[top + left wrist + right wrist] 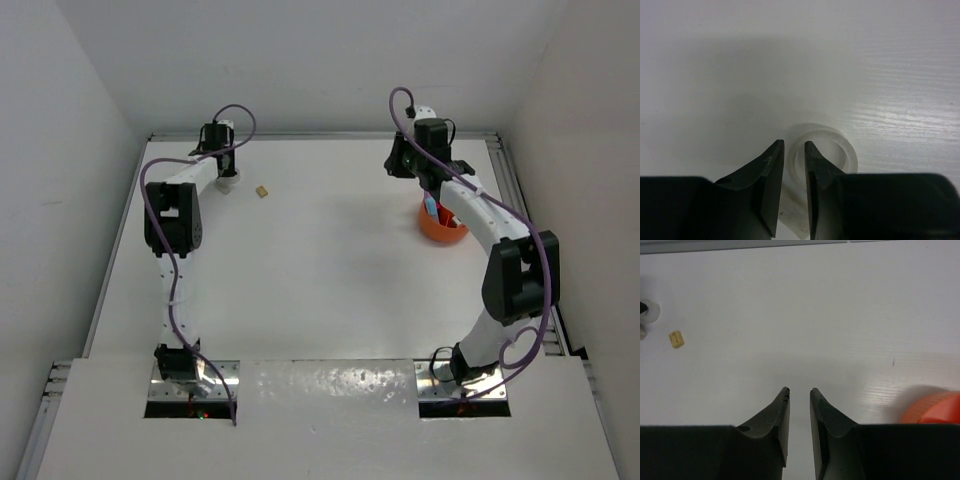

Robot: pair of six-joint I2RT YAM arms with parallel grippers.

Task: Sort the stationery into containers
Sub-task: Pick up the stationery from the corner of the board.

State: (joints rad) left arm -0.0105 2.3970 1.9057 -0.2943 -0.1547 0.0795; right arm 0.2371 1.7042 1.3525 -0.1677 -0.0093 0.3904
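Note:
My left gripper has its fingers around the ring's edge and next needs to close, lift the ring and swing it toward my right gripper's fingers for release, since they hover empty beside the orange tub [442, 224].
The clear tape ring [840, 150] lies on the white table at the far left; it also shows in the top view [229, 183] and the right wrist view [652, 311]. My left gripper [794, 145] is still partly open over the ring's near wall, one finger outside and one inside. A beige block [262, 190] lies just right of it, also in the right wrist view [676, 338]. The orange tub [442, 224] at the right holds light-blue and pink items; its edge shows in the right wrist view [935, 408]. My right gripper [800, 390] hovers empty beside the tub, jaws nearly together.
White walls close in the table at the back and both sides. The right arm's links pass over the tub's right side. Metal rails run along the table's left and right edges.

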